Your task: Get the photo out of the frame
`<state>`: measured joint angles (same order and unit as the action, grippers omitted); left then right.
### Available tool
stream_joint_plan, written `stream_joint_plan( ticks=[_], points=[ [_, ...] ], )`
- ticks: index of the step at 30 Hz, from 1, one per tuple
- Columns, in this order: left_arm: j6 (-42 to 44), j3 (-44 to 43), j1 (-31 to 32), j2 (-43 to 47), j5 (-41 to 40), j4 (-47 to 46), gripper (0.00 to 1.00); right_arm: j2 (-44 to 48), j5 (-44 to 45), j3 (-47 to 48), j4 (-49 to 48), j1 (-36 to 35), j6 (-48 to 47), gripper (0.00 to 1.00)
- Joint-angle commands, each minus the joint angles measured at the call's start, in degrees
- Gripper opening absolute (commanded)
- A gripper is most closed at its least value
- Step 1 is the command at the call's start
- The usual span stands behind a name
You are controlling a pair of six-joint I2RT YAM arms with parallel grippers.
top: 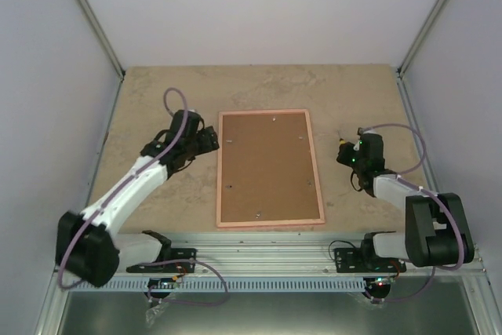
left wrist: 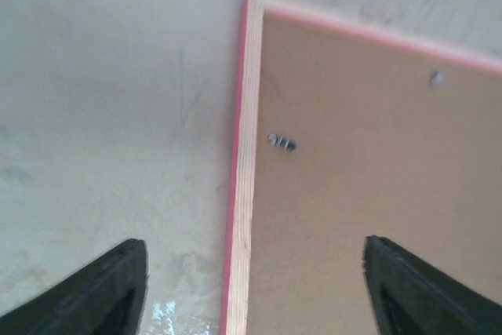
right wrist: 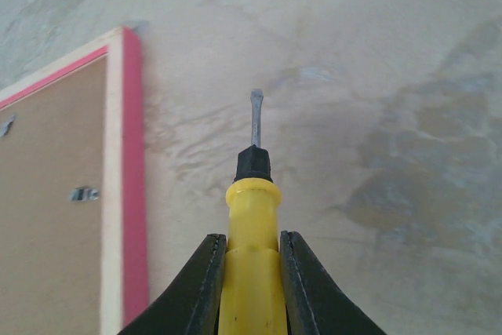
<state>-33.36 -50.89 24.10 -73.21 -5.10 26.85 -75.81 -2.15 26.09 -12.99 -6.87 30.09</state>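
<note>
The right gripper comes down next, easing away from the pink frame, and lays the yellow-handled screwdriver (right wrist: 252, 249) on the tabletop beside the frame, since it is bare there.
The pink frame (top: 269, 168) lies face down in the middle of the table, its brown board back up, held by small metal tabs (left wrist: 281, 143). The photo is hidden under the board. My left gripper (top: 205, 140) is open, its fingers (left wrist: 102, 292) astride the frame's left edge (left wrist: 238, 194) near the far left corner. My right gripper (top: 347, 153) is shut on a yellow-handled screwdriver (right wrist: 252, 249) with a flat tip, held over bare table to the right of the frame's right edge (right wrist: 132, 178).
The tan mottled table (top: 353, 92) is enclosed by white walls on three sides. A metal rail (top: 267, 260) with the arm bases runs along the near edge.
</note>
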Motion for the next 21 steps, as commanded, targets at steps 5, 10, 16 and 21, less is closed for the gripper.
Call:
stream_joint_plan(
  ticks=[5, 10, 16, 21],
  points=[
    [-1.7, 6.5, -0.3, 20.1, -8.3, -2.7, 0.97, -1.4, -3.1, -3.5, -7.4, 5.2, 4.9, 0.03],
    [-4.4, 13.9, -0.3, 25.2, -5.3, -8.6, 1.00, -2.9, -4.1, -4.5, -7.6, 6.2, 6.1, 0.08],
    [-6.8, 21.2, -0.3, 25.8, -1.1, -16.2, 1.00, -2.2, -3.5, -5.3, -6.3, 8.5, 6.8, 0.17],
    [-6.9, 24.3, -0.3, 25.3, -0.9, -19.7, 1.00, 0.0, -1.5, -5.6, -4.1, 8.5, 6.2, 0.31]
  ],
)
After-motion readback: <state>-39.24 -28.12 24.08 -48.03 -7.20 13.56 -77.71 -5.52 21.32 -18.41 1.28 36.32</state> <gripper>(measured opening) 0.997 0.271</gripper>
